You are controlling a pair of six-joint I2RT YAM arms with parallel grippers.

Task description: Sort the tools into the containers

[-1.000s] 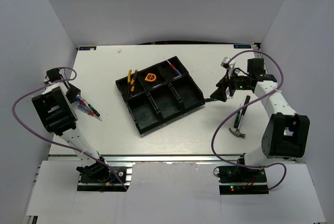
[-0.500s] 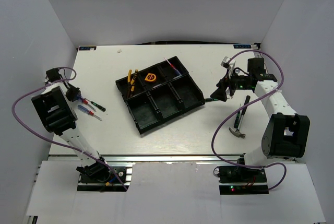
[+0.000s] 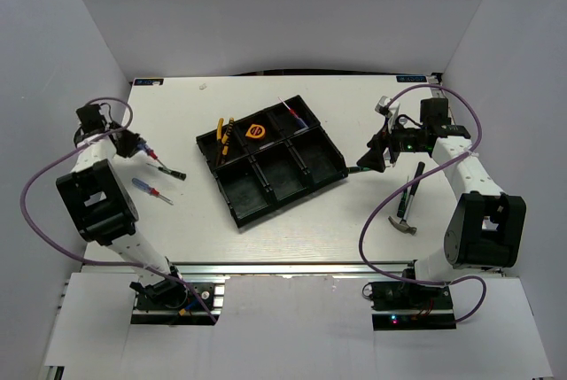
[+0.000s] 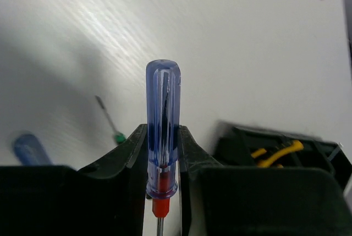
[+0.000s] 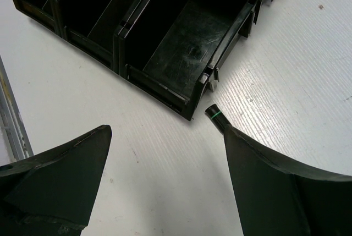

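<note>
My left gripper should cross right in the top view, past the tape measure (image 3: 257,130), and release in the container's section with the matching red-tipped item.
My left gripper (image 3: 132,143) is shut on a screwdriver with a blue handle and red collar (image 4: 163,126), held off the table at the far left, handle pointing away. Below it lie a second blue-red screwdriver (image 3: 151,190) and a small green-black tool (image 3: 170,171). The black tray (image 3: 292,200) holds yellow pliers (image 3: 225,136) in its back-left compartment and the tape measure (image 3: 257,130) in the back-middle one. My right gripper (image 3: 373,158) hangs open by the tray's right corner, a black-handled screwdriver (image 5: 215,116) beside its right finger. The hammer (image 3: 407,210) lies nearer.
A thin red-tipped item (image 3: 288,107) rests in the tray's back-right compartment. The three near compartments (image 5: 181,49) look bare. White walls close in the table on the left, back and right. Purple cables loop from both arms.
My left gripper has closed on one blue-red screwdriver and carried it up and toward the back. The green-black tool has shifted slightly. The right arm has not moved.
</note>
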